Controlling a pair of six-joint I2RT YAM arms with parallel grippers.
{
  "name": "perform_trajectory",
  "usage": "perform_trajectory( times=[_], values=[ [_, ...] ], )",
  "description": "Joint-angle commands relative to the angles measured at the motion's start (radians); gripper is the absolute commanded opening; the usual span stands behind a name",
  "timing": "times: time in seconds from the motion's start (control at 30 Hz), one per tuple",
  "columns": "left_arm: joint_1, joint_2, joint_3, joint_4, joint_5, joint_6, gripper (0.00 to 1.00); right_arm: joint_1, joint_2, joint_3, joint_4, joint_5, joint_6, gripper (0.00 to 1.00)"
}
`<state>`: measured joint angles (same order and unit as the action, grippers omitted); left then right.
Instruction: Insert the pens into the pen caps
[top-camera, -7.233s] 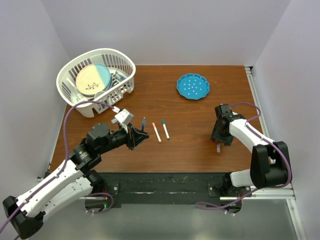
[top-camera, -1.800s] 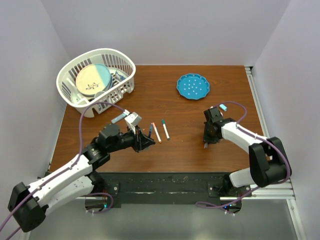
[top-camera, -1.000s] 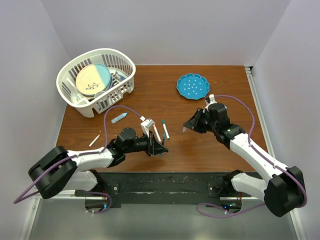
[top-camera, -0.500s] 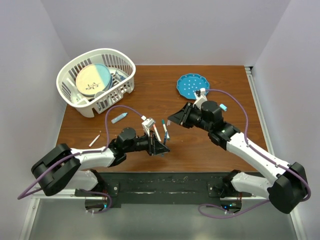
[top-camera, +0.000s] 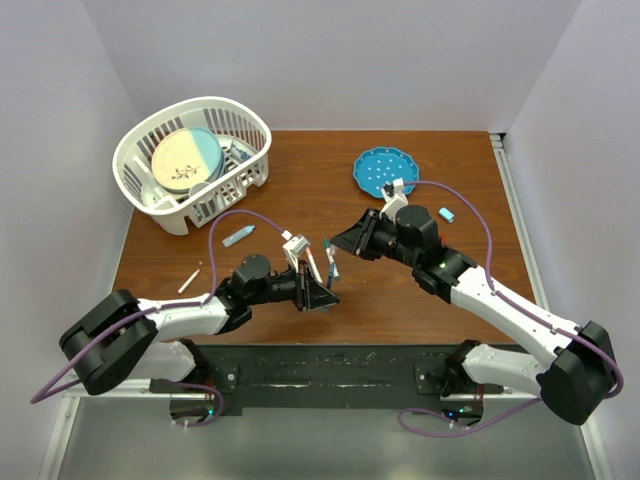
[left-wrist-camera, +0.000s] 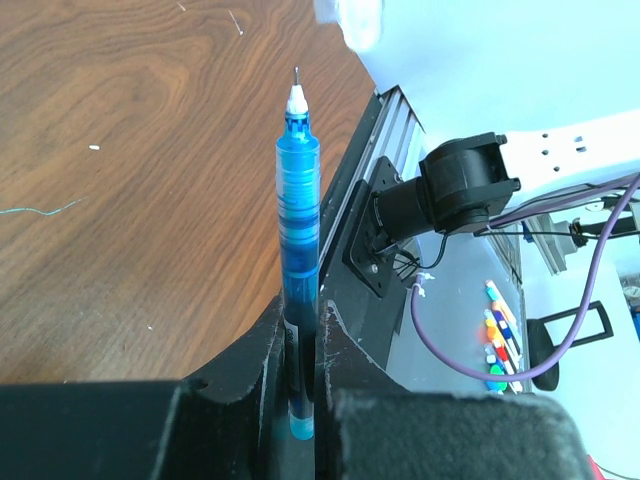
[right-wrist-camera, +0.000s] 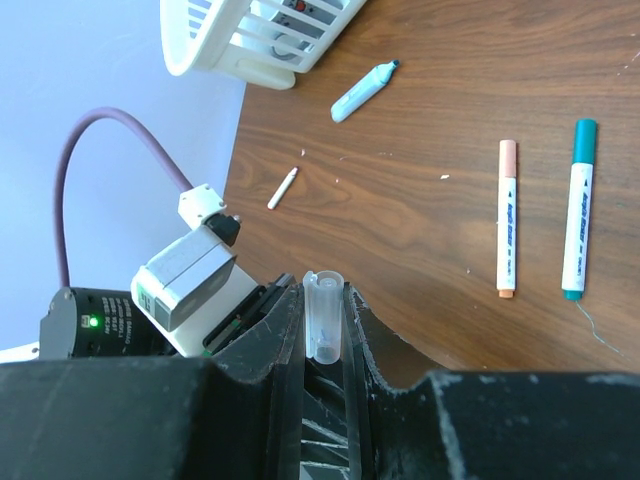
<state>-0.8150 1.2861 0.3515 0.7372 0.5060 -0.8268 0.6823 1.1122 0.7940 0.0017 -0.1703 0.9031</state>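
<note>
The blue pen's bare tip is uncapped. Next, my right gripper should move back toward my left gripper, slide the grey cap onto that tip and release it.
My left gripper (left-wrist-camera: 300, 320) is shut on a dark blue pen (left-wrist-camera: 298, 200), whose bare tip points away from the fingers. It hovers low near the table's front middle (top-camera: 320, 292). My right gripper (right-wrist-camera: 323, 300) is shut on a clear grey pen cap (right-wrist-camera: 323, 315), open end outward. It sits just up and right of the left gripper (top-camera: 347, 243), facing it. A salmon-ended pen (right-wrist-camera: 507, 218) and a teal-ended pen (right-wrist-camera: 577, 208) lie side by side on the table between the arms (top-camera: 312, 262). A thick light blue pen (top-camera: 237, 236) lies to the left.
A white basket (top-camera: 250, 150) with a plate stands at the back left. A blue dotted dish (top-camera: 385, 172) is at the back middle. A light blue cap (top-camera: 447, 214) lies right of the right arm. A small white stick (top-camera: 189, 281) lies at the left.
My right arm has swung left from the table's right side, carrying the cap up close to the left gripper. The left gripper, with the blue pen, moved right earlier and now holds still.
</note>
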Motion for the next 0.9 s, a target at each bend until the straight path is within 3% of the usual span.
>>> perform_trajectory(
  times=[0.0, 0.87],
  values=[
    [-0.006, -0.027, 0.043, 0.021, 0.009, 0.018, 0.00, 0.011, -0.014, 0.010, 0.011, 0.035, -0.039, 0.00],
    [-0.006, -0.048, 0.056, -0.018, -0.020, 0.040, 0.00, 0.051, -0.055, -0.033, 0.014, 0.037, -0.067, 0.00]
  ],
)
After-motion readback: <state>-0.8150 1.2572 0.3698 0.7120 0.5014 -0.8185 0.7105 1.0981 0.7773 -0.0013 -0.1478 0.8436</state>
